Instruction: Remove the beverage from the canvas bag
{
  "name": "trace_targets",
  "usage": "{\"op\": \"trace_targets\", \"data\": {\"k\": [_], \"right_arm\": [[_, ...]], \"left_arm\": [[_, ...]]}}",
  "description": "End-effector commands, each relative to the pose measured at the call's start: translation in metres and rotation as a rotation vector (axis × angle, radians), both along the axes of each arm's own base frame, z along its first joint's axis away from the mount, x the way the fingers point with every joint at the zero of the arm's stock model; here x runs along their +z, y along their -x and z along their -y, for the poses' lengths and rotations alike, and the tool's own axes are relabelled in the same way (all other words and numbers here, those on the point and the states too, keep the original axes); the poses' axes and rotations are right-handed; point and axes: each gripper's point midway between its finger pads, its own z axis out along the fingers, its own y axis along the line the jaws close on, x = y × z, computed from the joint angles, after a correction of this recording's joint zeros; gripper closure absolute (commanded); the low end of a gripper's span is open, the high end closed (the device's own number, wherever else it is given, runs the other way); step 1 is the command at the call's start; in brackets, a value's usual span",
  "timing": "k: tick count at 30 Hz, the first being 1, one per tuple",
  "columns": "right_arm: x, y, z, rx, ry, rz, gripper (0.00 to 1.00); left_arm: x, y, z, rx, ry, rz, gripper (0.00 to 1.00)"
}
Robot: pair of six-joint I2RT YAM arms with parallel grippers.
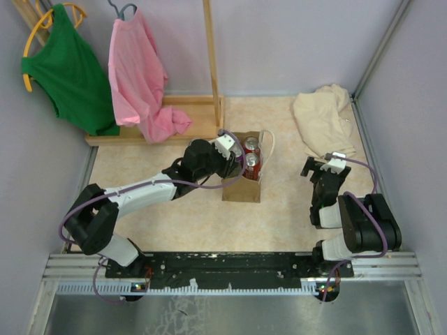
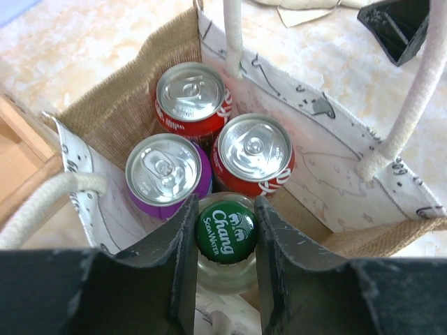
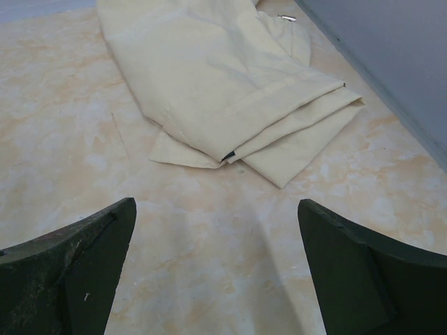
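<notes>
The tabletop by the pink shirt lies bare, so I will raise my left gripper from the bag, shift left in the top view, lower and release the bottle.
The tan canvas bag (image 1: 241, 190) with white rope handles (image 2: 415, 91) stands upright at the table's middle. In the left wrist view its burlap wall (image 2: 126, 105) surrounds two red cans (image 2: 190, 91) (image 2: 253, 148), a purple can (image 2: 164, 169) and a glass bottle with a green "Chang Soda Water" cap (image 2: 225, 227). My left gripper (image 2: 225, 204) reaches into the bag from the left (image 1: 234, 162), and its fingers press both sides of the bottle cap. My right gripper (image 3: 216, 209) (image 1: 316, 166) is open and empty, low over bare table to the right of the bag.
A pale beige cloth heap (image 1: 323, 118) lies at the back right, just ahead of the right gripper (image 3: 223, 77). A wooden rack (image 1: 174, 115) with a green shirt (image 1: 66, 70) and a pink shirt (image 1: 140, 77) stands at the back left.
</notes>
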Motion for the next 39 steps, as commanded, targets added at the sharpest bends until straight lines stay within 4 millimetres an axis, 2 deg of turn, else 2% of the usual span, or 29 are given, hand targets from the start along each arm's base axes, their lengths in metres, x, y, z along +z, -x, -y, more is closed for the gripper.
{"op": "trace_targets", "data": {"k": [1, 10, 16, 21, 30, 36, 39], "right_arm": [[0.019, -0.009, -0.001, -0.006, -0.005, 0.067, 0.01], [0.019, -0.009, -0.001, -0.005, -0.003, 0.066, 0.01], [0.019, -0.009, -0.001, -0.005, -0.003, 0.067, 0.01], [0.019, -0.009, -0.001, -0.006, -0.004, 0.066, 0.01], [0.019, -0.009, -0.001, -0.006, -0.005, 0.067, 0.01], [0.019, -0.009, -0.001, -0.006, -0.004, 0.066, 0.01], [0.019, -0.009, -0.001, -0.006, -0.004, 0.067, 0.01]], "left_arm": [[0.129, -0.016, 0.009, 0.015, 0.208, 0.258, 1.00], [0.188, -0.019, 0.005, 0.032, 0.257, 0.367, 1.00], [0.237, -0.030, -0.003, 0.093, 0.238, 0.412, 1.00], [0.279, -0.030, -0.017, 0.145, 0.244, 0.471, 1.00], [0.305, -0.033, -0.042, 0.244, 0.246, 0.542, 1.00], [0.328, -0.040, -0.082, 0.378, 0.224, 0.599, 1.00], [0.329, -0.048, -0.108, 0.445, 0.212, 0.589, 1.00]]}}
